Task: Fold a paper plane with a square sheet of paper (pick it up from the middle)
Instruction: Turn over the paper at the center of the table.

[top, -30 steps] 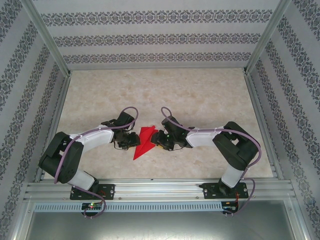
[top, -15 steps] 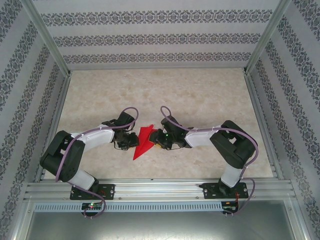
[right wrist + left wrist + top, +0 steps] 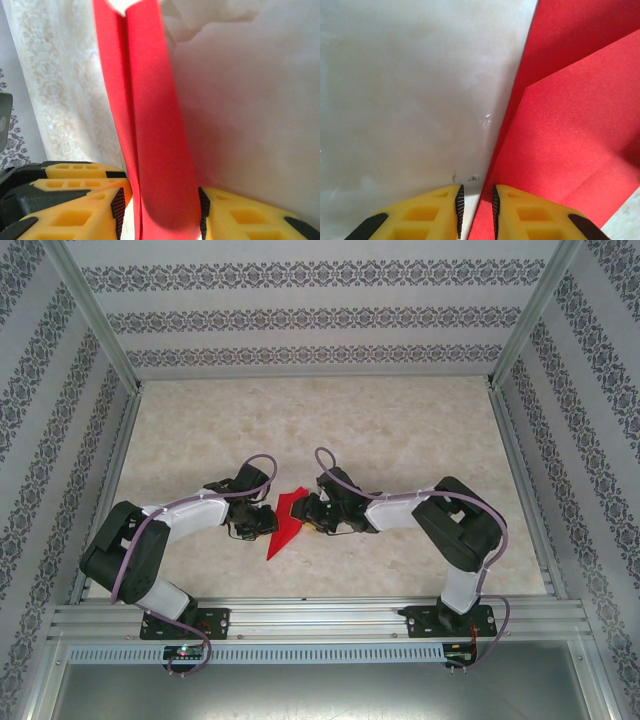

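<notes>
I next need to move my right gripper a little outward toward my left gripper and then close it on the red paper (image 3: 155,125), as the paper stands between my right gripper's open fingers.
The red paper (image 3: 283,531), folded to a point that aims at the near edge, lies mid-table between both grippers. My left gripper (image 3: 268,522) rests low at its left edge. In the left wrist view its yellow fingers stand a narrow gap apart (image 3: 477,206), one on bare table and one on the layered red paper (image 3: 570,125), whose edge runs into the gap. My right gripper (image 3: 306,515) covers the paper's right side. In the right wrist view a curled red flap (image 3: 155,125) stands up between its jaws (image 3: 160,212) and fills the gap.
The pale marbled table (image 3: 400,430) stretches away behind the arms. Patterned walls (image 3: 320,310) close it in on three sides. Aluminium rails (image 3: 320,620) run along the near edge by the arm bases. More yellow fingers (image 3: 75,172) show beside my right gripper.
My right gripper has slid left over the paper, and the paper's right wing is now hidden under it. The left gripper has stayed in place and its jaws have narrowed slightly.
</notes>
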